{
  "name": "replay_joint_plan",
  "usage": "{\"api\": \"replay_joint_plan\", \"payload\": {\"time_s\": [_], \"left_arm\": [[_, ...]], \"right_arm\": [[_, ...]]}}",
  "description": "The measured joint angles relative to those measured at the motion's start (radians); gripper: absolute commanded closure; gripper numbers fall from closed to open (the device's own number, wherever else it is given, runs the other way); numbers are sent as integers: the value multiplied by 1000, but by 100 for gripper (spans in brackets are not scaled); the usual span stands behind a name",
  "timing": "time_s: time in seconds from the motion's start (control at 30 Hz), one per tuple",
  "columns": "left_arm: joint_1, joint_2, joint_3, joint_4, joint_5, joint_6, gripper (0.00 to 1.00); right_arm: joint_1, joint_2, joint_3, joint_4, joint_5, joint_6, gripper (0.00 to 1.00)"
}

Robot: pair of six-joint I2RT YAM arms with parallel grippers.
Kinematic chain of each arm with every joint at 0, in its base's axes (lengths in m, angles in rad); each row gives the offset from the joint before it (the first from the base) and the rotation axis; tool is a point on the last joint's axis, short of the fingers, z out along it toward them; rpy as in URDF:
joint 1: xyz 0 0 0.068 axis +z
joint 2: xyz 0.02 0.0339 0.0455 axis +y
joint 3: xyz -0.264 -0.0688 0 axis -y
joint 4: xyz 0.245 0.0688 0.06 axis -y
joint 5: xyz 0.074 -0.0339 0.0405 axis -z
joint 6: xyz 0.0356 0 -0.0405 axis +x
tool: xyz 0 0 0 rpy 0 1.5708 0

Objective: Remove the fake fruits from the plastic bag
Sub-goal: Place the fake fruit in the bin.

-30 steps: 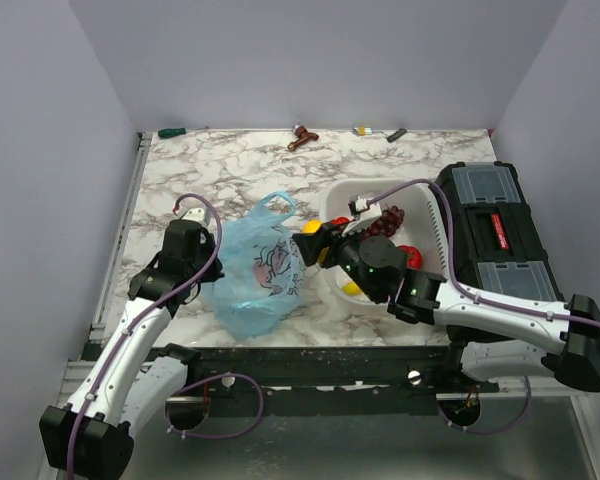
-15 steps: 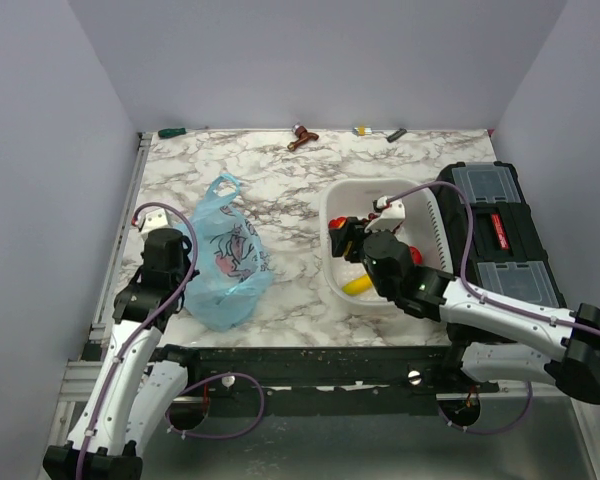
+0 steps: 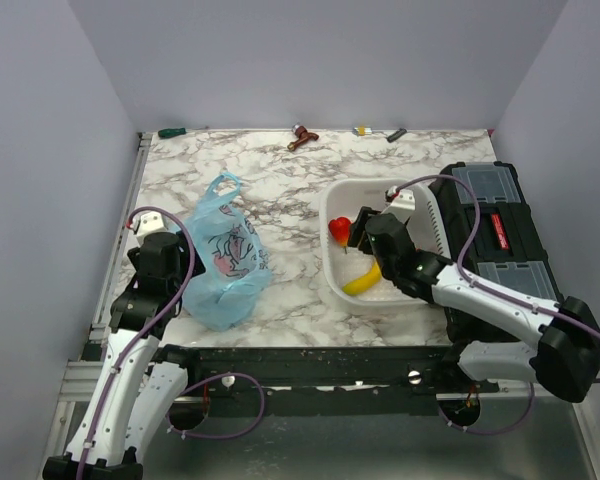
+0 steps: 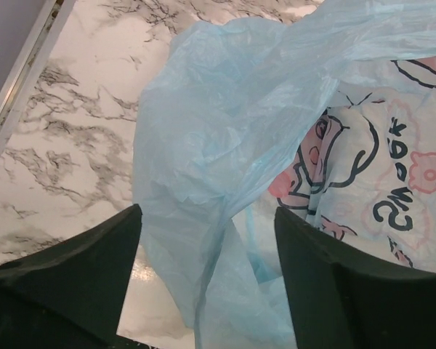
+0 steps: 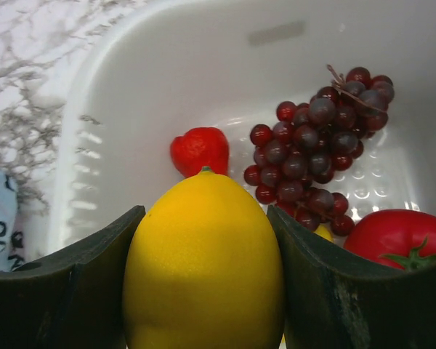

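I should next lower the lemon with my right gripper onto the bare basket bottom beside the banana and let it go. That part of the basket bottom is below and to the left in the top view.
The light-blue plastic bag lies crumpled on the marble at the left, its cartoon print up. My left gripper is at its left edge. In the left wrist view the gripper stands open, with a loose fold of the bag between the parted fingers. My right gripper is shut on the yellow lemon and holds it over the white basket. The grape bunch lies inside the basket. The banana lies in the basket's near part.
A red heart-shaped fruit and a red apple-like fruit also lie in the basket. A black toolbox stands right beside the basket. Small tools lie along the far edge.
The left gripper pulled the bag to the left, then opened and let go of it. The right gripper carried the lemon from the bag to over the basket.
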Motion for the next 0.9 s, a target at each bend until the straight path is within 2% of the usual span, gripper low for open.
{"api": "replay_joint_plan", "payload": {"time_s": [0.07,0.1,0.2,0.3,0.5,0.6,0.9], "left_arm": [[0,-6,0,0,1,2,15],[0,-7,0,1,1,2,9],[0,-10,0,3,4,2,8],[0,-12,0,9,9,2,8],[0,-12,0,11,24,8,8],[0,-18,0,16,35,15,8],[0,-26,0,27,62,26,8]], "right_arm": [[-52,26,0,-13,-34,14,97],[-76,44,0,-19,-57,22,94],[-129,113,9,-34,-118,39,84],[-140,212,59,-61,-166,39,81],[-141,394,224,-130,-194,30,53],[-141,421,242,-144,-196,24,40],[-141,424,239,-154,-203,16,16]]}}
